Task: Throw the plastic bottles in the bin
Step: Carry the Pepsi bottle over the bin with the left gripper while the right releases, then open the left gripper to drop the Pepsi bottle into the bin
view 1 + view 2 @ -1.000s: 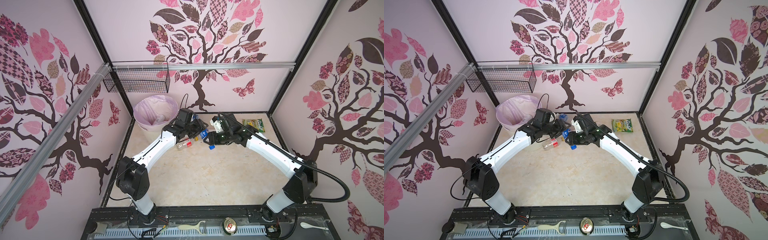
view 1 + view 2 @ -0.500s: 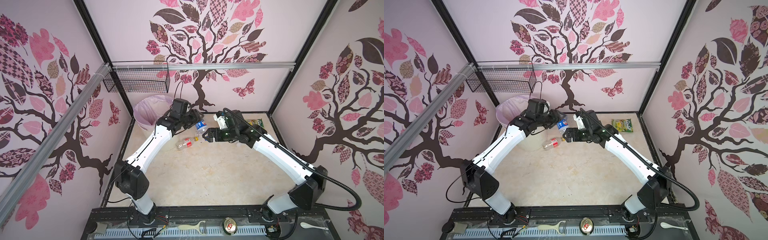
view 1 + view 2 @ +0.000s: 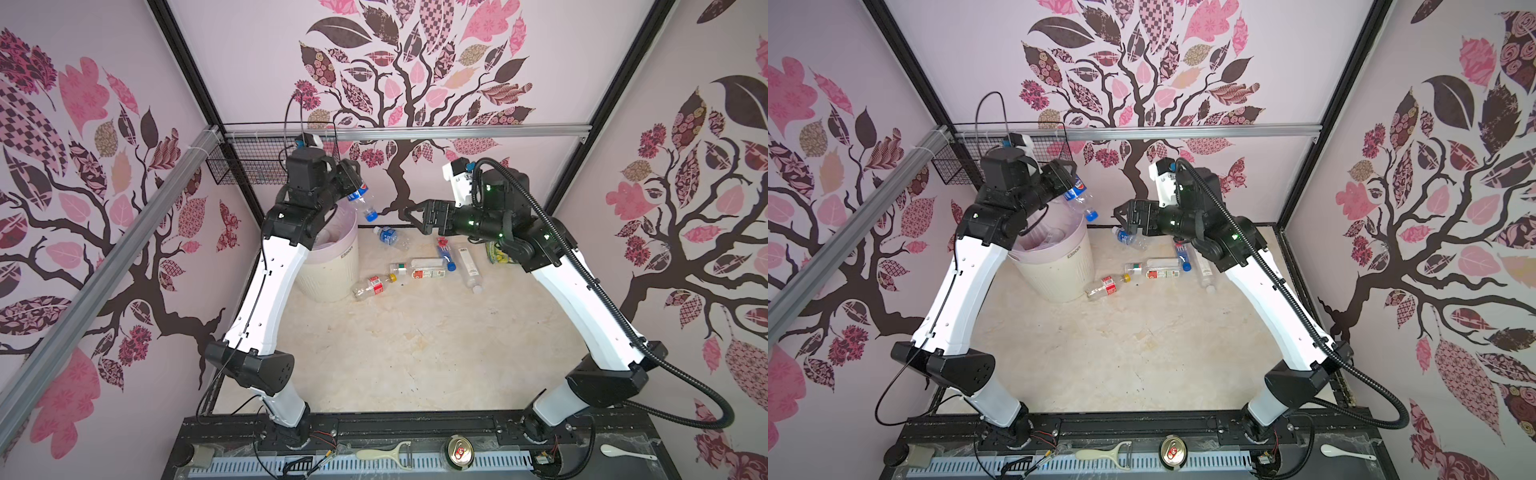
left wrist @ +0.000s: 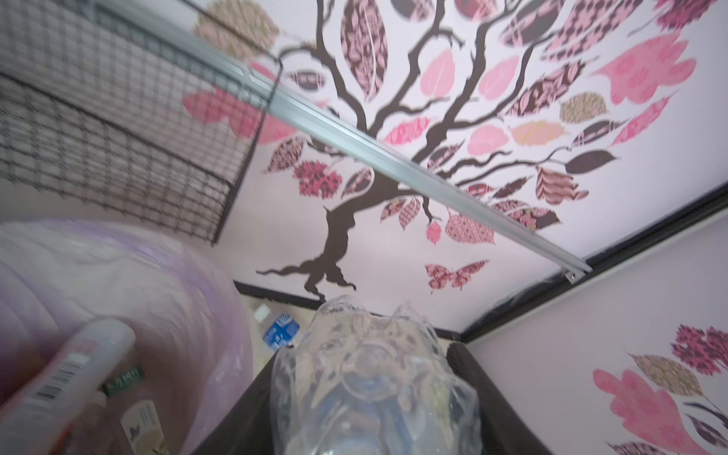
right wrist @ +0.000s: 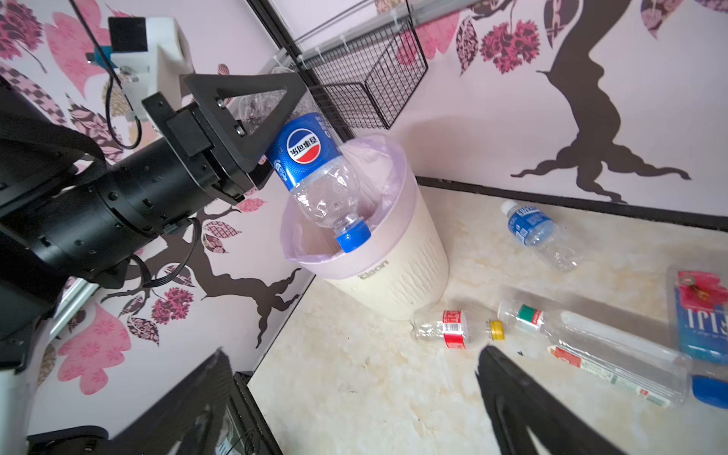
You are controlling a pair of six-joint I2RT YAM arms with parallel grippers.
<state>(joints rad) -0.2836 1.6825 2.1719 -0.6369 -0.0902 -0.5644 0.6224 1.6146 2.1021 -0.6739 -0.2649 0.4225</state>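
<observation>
My left gripper needs to shift to its bin side next, where the bin's opening (image 3: 331, 229) (image 4: 155, 333) is, because the bottle's cap sticks out over the bin's rim. Then it should let go of the bottle.
My left gripper (image 3: 353, 176) (image 3: 1068, 176) (image 5: 275, 114) is shut on the base end of a clear Pepsi bottle (image 3: 362, 200) (image 3: 1080, 200) (image 5: 315, 173) (image 4: 370, 378). The bottle hangs blue cap down over the near rim of the cream bin (image 3: 332, 276) (image 3: 1059, 276) (image 5: 394, 275) with its lilac liner (image 4: 157, 283). My right gripper (image 3: 409, 214) (image 3: 1119, 212) (image 5: 350, 374) is open and empty, raised right of the bin. Several plastic bottles lie on the floor: a blue-labelled one (image 3: 388, 236) (image 5: 539, 232), a red-labelled one (image 3: 372, 286) (image 5: 453, 329), a long clear one (image 3: 424, 269) (image 5: 598, 354).
Bottles lie inside the bin (image 4: 71, 366). A black wire basket (image 3: 249, 166) hangs on the back wall above the bin. A green-yellow snack packet (image 3: 496, 255) lies under my right arm. A can (image 3: 459, 450), a peeler (image 3: 382, 453) and a spoon (image 3: 623, 451) rest on the front rail.
My right gripper has opened and pulled back to the right. My left gripper has risen with the Pepsi bottle from near the floor to over the bin's rim.
</observation>
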